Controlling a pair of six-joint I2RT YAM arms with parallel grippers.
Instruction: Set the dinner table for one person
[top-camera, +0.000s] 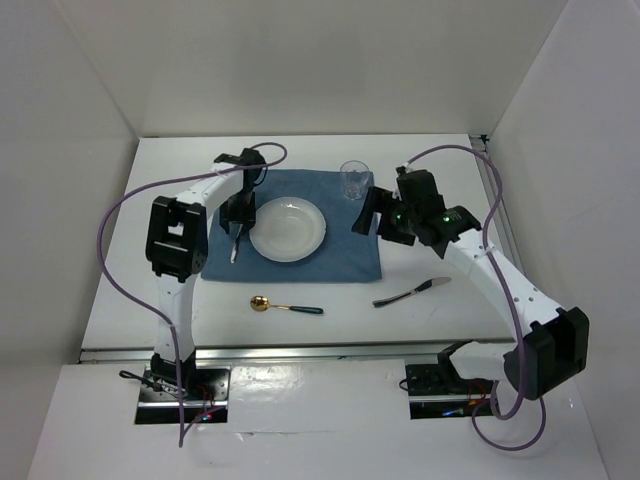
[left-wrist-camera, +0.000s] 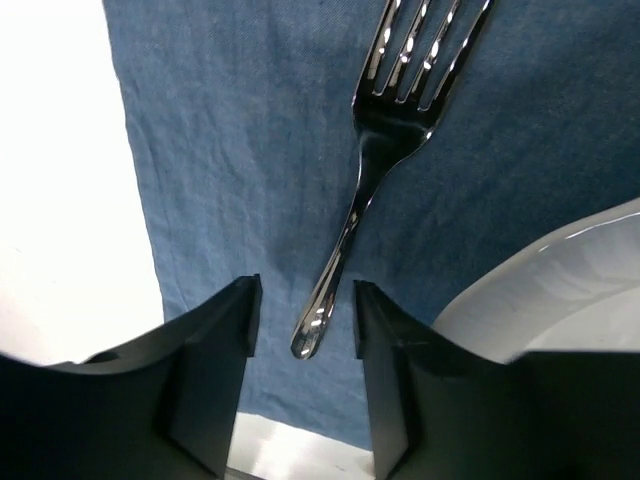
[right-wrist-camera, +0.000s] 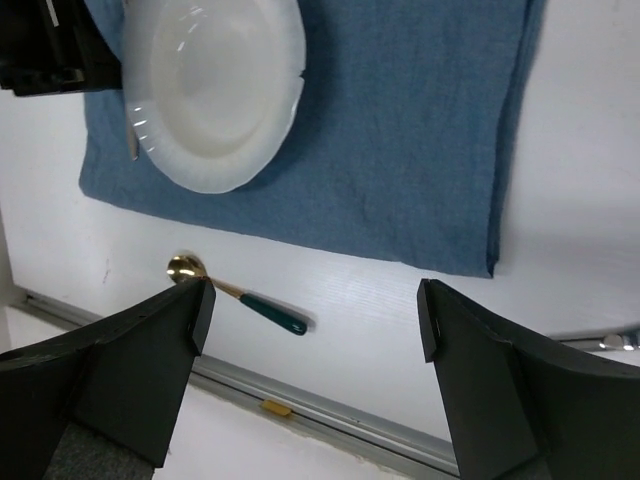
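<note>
My right gripper will next move its open fingers back and down around the knife's handle (top-camera: 393, 298), which lies below and back from the gripper, still off the mat (top-camera: 345, 245).
The dinner table (top-camera: 450, 200) is a white top carrying a blue cloth mat (top-camera: 345, 245) with a round white plate (top-camera: 288, 228) on it. A silver fork (top-camera: 236, 245) lies on the mat just left of the plate. My left gripper (top-camera: 238, 215) hangs right over the fork's handle; in the left wrist view its jaws (left-wrist-camera: 305, 300) stand apart on either side of the handle end of the fork (left-wrist-camera: 370, 170), touching nothing. My right gripper (top-camera: 375, 222) hovers open over the mat's right edge, and in its wrist view the spoon's green handle shows between its fingers (right-wrist-camera: 315, 298), on the white top below.
A clear glass (top-camera: 354, 180) stands at the mat's far right corner. A gold-bowled spoon with a green handle (top-camera: 285, 305) and a knife (top-camera: 412, 292) lie on the white top in front of the mat. A metal rail (top-camera: 300, 350) runs along the near edge.
</note>
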